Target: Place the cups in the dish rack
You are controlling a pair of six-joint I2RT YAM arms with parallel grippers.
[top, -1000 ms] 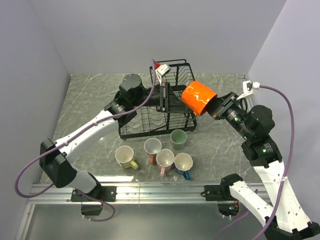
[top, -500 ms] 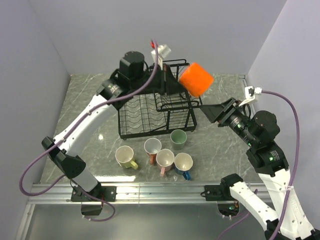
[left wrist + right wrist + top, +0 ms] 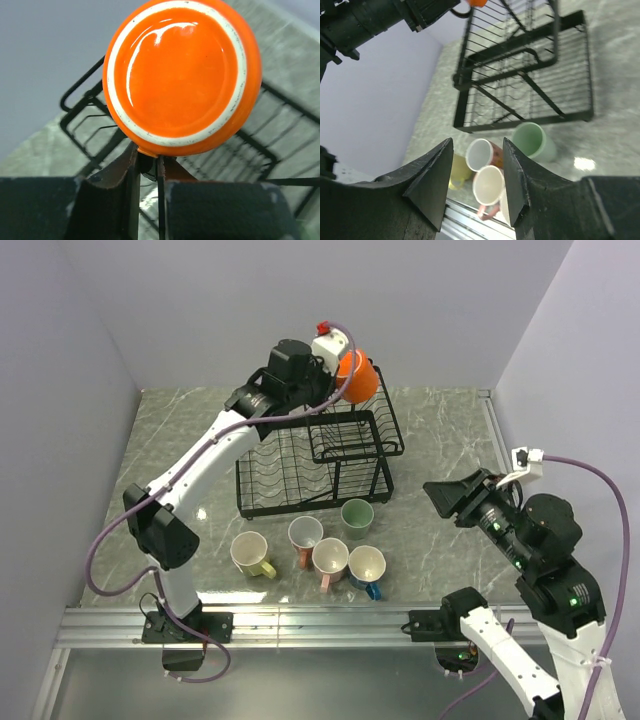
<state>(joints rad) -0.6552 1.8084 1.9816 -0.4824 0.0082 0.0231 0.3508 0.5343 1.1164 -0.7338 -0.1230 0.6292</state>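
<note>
My left gripper will lower left in the top view onto the back wires of the empty raised upper basket (image 3: 80, 107), below the orange cup, and release.
My left gripper (image 3: 340, 380) is shut on the handle of the orange cup (image 3: 357, 376) and holds it high above the back of the black wire dish rack (image 3: 272, 472). In the left wrist view the orange cup (image 3: 181, 75) shows its bottom, with the raised upper basket (image 3: 80, 107) below it. My right gripper (image 3: 450, 496) is open and empty, right of the rack. On the table in front of the rack stand the pale green cup (image 3: 356, 517), two pink cups (image 3: 305, 536) (image 3: 330, 560), the yellow cup (image 3: 250, 555) and the blue cup (image 3: 367, 569).
The right wrist view shows the rack (image 3: 520, 75) from the side, with the green cup (image 3: 534, 140), a pink cup (image 3: 484, 154) and another pink cup (image 3: 489, 185) in front of it. Grey walls close in the table on three sides. A metal rail (image 3: 300, 618) runs along the near edge.
My left arm has moved the orange cup down and toward the back, above the rack. My right gripper let go of it, drew back to the right and lowered.
</note>
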